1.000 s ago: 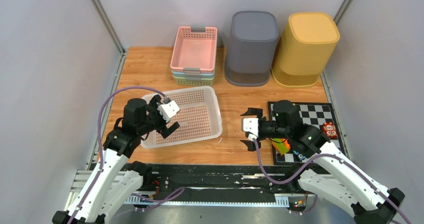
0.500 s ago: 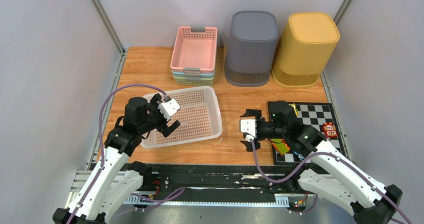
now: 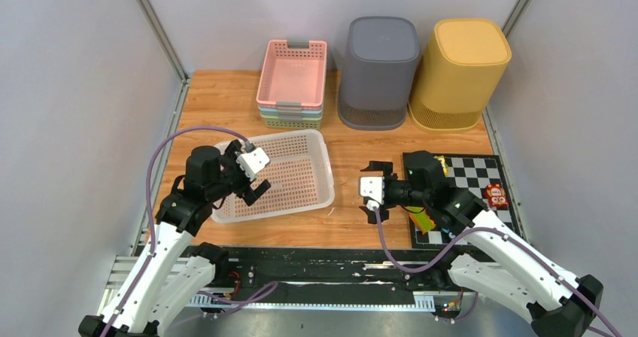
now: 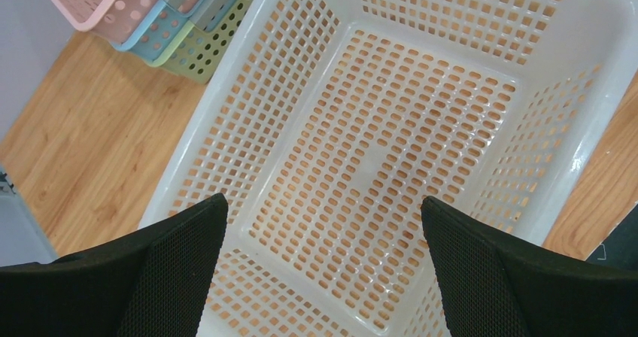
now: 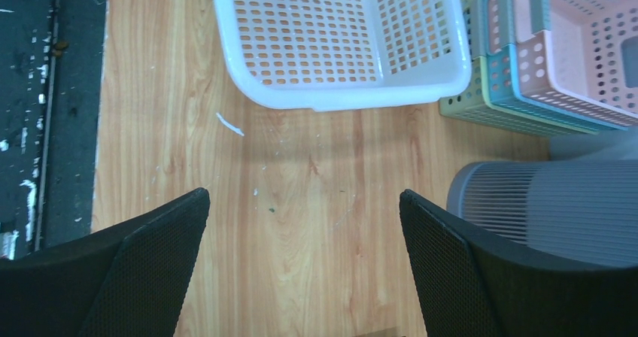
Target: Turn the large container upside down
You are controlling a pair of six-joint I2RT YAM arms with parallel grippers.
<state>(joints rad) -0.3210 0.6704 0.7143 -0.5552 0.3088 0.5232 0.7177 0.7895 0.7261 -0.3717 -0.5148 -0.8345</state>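
Note:
The right gripper's open fingers are over bare wood, so it will next tilt and move down to the left in the top view, onto the basket's rim (image 5: 338, 100) facing it.
The large container (image 3: 308, 173) is a white perforated basket, standing upright with its mouth up at the left-centre of the table. My left gripper (image 3: 256, 170) hovers open over the basket's near-left part. In the left wrist view the left gripper (image 4: 322, 199) has nothing between its black fingers, only the basket's holed floor (image 4: 391, 149) below. My right gripper (image 3: 366, 189) is open over bare wood, a short way right of the basket and apart from it. In the right wrist view the right gripper (image 5: 303, 192) is empty, and the basket's rim (image 5: 338, 100) lies ahead of it.
A stack of pink, blue and green baskets (image 3: 292, 81) stands at the back, beside a grey bin (image 3: 380, 70) and a yellow bin (image 3: 457, 74), both upside down. A chessboard (image 3: 470, 175) with small items lies under the right arm. A white scrap (image 5: 229, 124) lies on the wood.
My right gripper has moved a little to the left, toward the white basket. The left gripper has barely shifted and the basket has not moved.

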